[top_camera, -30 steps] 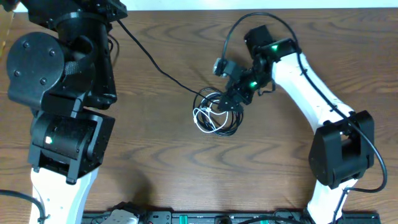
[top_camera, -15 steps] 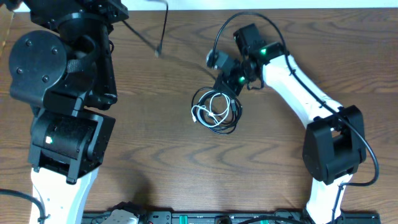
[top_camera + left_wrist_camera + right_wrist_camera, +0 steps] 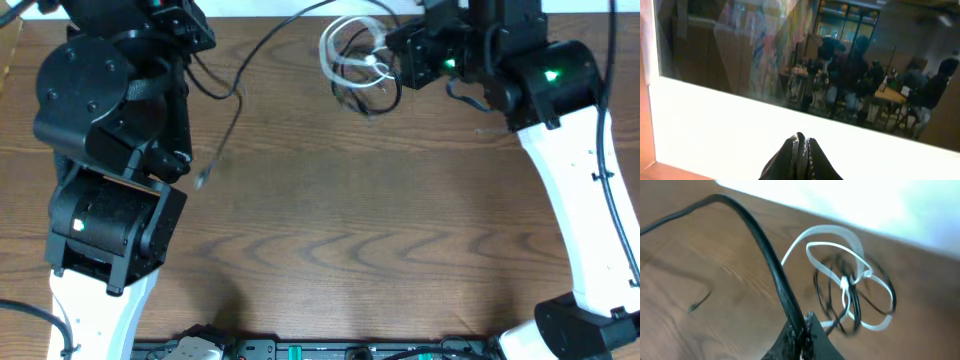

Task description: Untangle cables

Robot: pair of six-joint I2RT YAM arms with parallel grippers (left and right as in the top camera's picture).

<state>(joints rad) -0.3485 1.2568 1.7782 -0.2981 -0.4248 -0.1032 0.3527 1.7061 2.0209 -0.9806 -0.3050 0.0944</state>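
The tangle hangs below the black cable, so I will lower my right gripper back over the table (image 3: 388,152) and release the cable.
My right gripper (image 3: 805,322) is shut on the black cable (image 3: 765,245) and is raised over the table's far edge (image 3: 395,52). Below it hangs a tangle in which white cable (image 3: 837,230) loops are threaded through thin black loops (image 3: 352,55). From this grip the black cable (image 3: 265,40) arcs left toward my left arm, and a small plug end (image 3: 201,181) trails lower down. In the left wrist view my left gripper (image 3: 801,142) is shut with a thin dark strand pinched between its fingers, and it points at a window.
The brown wooden table (image 3: 350,220) spans the overhead view. My bulky left arm (image 3: 100,150) fills the left side and the white right arm (image 3: 580,190) runs down the right. A black rail (image 3: 330,350) lies along the near edge.
My right gripper has shut on the black cable and risen toward the far edge, lifting the tangle off the table. The black cable's loose end has swung left.
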